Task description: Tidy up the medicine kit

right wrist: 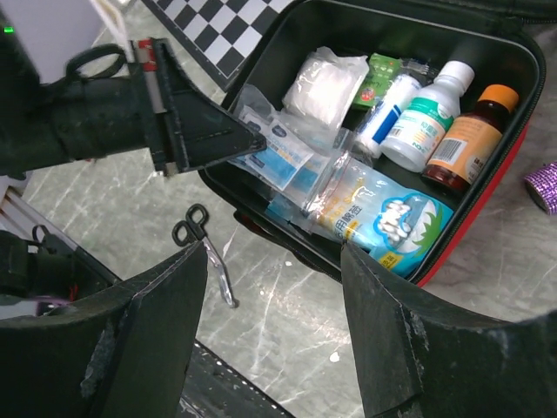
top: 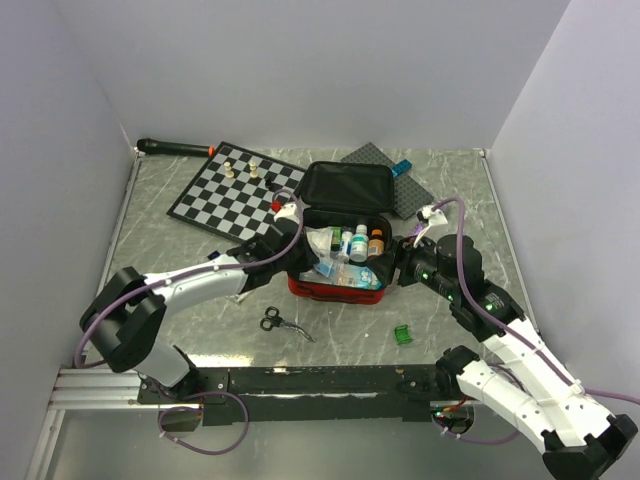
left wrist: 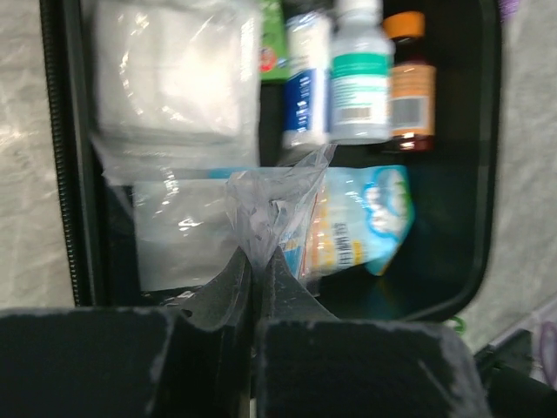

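The left gripper needs to lower its bag next and let it go, since the bag already hangs inside the kit's rim and the kit's near side beside the cotton-swab packet (left wrist: 370, 213) is below.
The red medicine kit (top: 335, 289) lies open mid-table, its black-lined lid (top: 345, 185) tipped back. Inside are a white gauze pack (left wrist: 174, 78), a white bottle (left wrist: 361, 78), an amber bottle (left wrist: 409, 87), a blue cotton-swab packet (left wrist: 370, 213) and clear bags. My left gripper (left wrist: 258, 261) is shut on a clear plastic bag (left wrist: 270, 196) over the kit's left side; it also shows in the right wrist view (right wrist: 257, 139). My right gripper (right wrist: 274, 252) is open and empty, held above the table at the kit's (right wrist: 515, 146) right edge.
Black-handled scissors (top: 283, 322) lie in front of the kit. A small green item (top: 402, 335) lies at front right. A purple roll (right wrist: 544, 187) lies right of the kit. The chessboard (top: 235, 190) with pieces, a black tool (top: 175, 147) and a grey plate (top: 385, 165) are at the back.
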Controlling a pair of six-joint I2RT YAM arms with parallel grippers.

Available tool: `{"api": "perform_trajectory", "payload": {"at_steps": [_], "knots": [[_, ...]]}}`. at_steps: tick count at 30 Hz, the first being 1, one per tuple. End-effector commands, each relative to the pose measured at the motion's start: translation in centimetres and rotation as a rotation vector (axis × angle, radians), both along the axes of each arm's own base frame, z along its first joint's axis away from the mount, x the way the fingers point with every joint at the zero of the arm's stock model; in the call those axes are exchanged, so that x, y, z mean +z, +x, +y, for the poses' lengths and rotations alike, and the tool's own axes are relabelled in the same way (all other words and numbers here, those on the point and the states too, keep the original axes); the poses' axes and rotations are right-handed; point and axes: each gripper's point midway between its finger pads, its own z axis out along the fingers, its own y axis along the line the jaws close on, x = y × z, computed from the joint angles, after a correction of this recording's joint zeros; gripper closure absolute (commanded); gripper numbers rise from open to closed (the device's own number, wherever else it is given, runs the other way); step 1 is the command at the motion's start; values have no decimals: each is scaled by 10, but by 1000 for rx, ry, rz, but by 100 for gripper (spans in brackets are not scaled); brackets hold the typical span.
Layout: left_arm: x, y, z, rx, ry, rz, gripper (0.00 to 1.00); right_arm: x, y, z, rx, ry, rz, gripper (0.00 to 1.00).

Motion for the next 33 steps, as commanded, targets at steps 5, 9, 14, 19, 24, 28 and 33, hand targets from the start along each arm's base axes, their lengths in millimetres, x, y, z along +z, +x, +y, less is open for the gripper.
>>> {"api": "perform_trajectory", "payload": {"at_steps": [5,9,14,19,24,28,33], "knots": [[-23,2,10,-15,149,61,99,-1,-6,6,57,-8,-35,30],[-32,-1,12,-35,193,88,99,-5,-7,5,60,-12,-35,30],[-23,-1,14,-42,208,78,65,-6,-9,4,63,-20,-33,29],[14,-1,16,-54,177,15,27,-6,-8,4,59,-29,-34,29],[60,-1,23,-34,112,-88,22,-14,-3,4,45,-53,-3,29],[59,3,15,-46,63,-126,38,-18,0,5,41,-62,12,30],[24,16,-1,-65,126,-69,62,-21,1,6,43,-70,25,30]]}}
